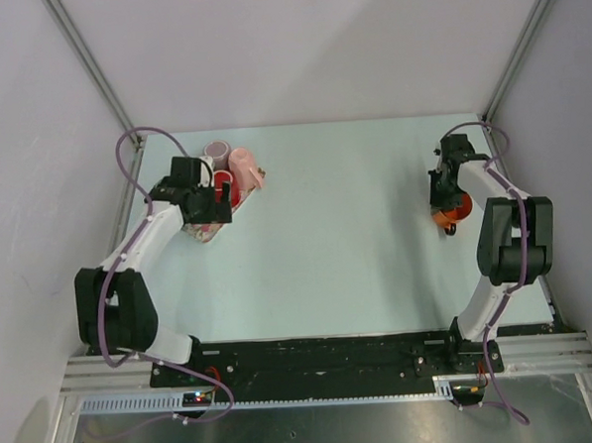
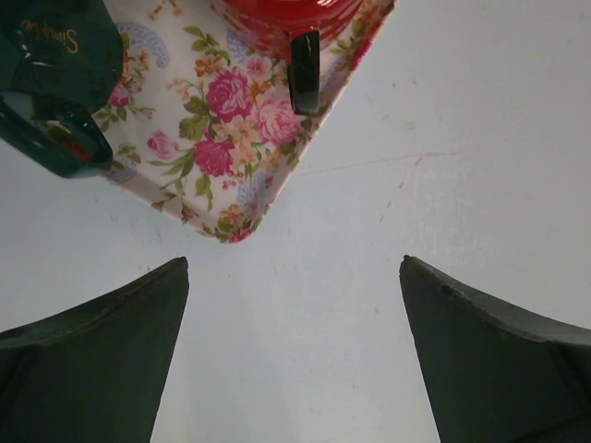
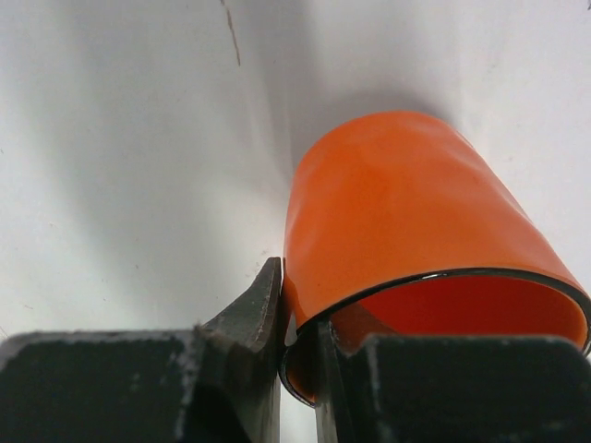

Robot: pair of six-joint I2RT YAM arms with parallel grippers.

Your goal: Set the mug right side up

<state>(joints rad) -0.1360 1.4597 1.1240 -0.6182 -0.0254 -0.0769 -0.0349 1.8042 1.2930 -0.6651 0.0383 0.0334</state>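
The red mug's black handle (image 2: 305, 74) is below and outward of my left gripper's open fingers. My left gripper should next go down and reach outward to close on it.
The orange mug (image 3: 397, 212) with a black rim is at the table's right side (image 1: 452, 209). My right gripper (image 3: 300, 314) is shut on its rim wall, one finger outside and one inside. The mug's mouth faces the wrist camera and its base points away. My left gripper (image 2: 294, 305) is open and empty over bare table, just near a floral tray (image 2: 231, 138). In the top view it hovers at that tray (image 1: 204, 208).
The floral tray (image 1: 209, 231) at the left holds a red mug (image 2: 286, 23), a dark green mug (image 2: 65, 83) and pink cups (image 1: 243, 165). Frame posts stand at the back corners. The table's right edge is close to the orange mug.
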